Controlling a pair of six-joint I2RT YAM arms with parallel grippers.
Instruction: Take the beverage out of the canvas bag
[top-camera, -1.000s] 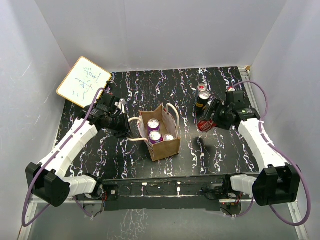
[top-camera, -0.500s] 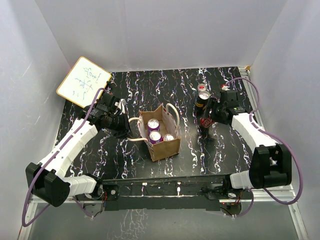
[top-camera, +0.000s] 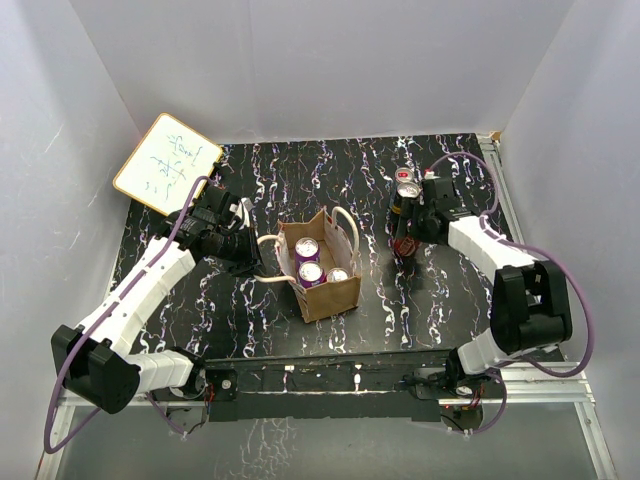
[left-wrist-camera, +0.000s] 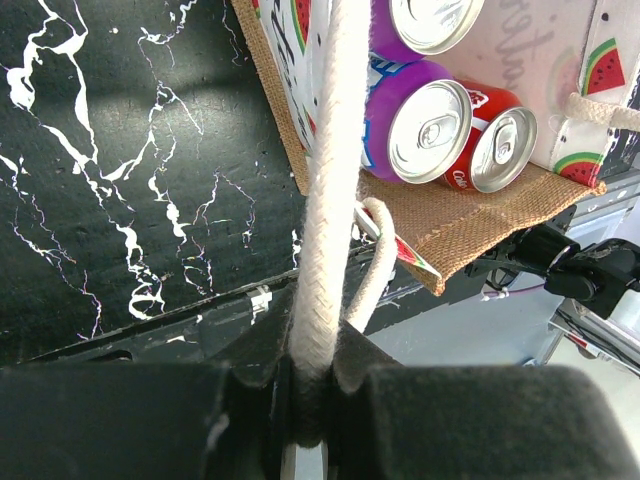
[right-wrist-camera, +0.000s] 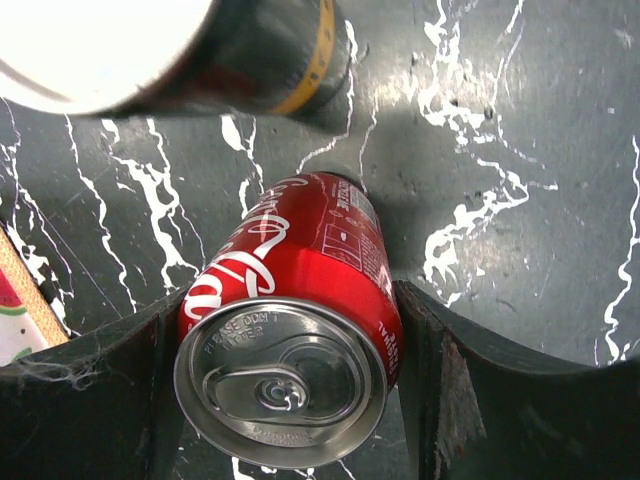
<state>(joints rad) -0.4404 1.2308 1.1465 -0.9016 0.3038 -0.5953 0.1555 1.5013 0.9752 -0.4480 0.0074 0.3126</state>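
Observation:
A gap separates both cans, so next my right gripper will edge outward onto the clear tabletop (right-wrist-camera: 283, 150) beside the dark can and release the red cola can.
The tan canvas bag (top-camera: 330, 290) stands open at mid-table with two purple cans (top-camera: 307, 248) and a red can (top-camera: 338, 275) inside. My left gripper (top-camera: 248, 254) is shut on its left off-white rope handle (top-camera: 268, 241). In the left wrist view the handle (left-wrist-camera: 330, 190) runs into the closed jaws of that gripper (left-wrist-camera: 313, 400), and the bag (left-wrist-camera: 455, 225) shows purple cans (left-wrist-camera: 425, 118) and a red can (left-wrist-camera: 497, 150). My right gripper (top-camera: 410, 237) is shut on a red cola can (top-camera: 403, 246). In the right wrist view this can (right-wrist-camera: 300, 270) is held between the fingers (right-wrist-camera: 452, 400) of that gripper (right-wrist-camera: 290, 385), its silver top towards the camera.
A dark can (top-camera: 406, 196) and another can with a red top (top-camera: 403, 176) stand just behind the red cola can; the dark can (right-wrist-camera: 230, 50) is close above it in the right wrist view. A whiteboard (top-camera: 167, 163) leans at the back left. Grey walls enclose the table.
My right arm has carried the red cola can back and to the left, and set it low beside the dark can. The left arm and the bag have not moved.

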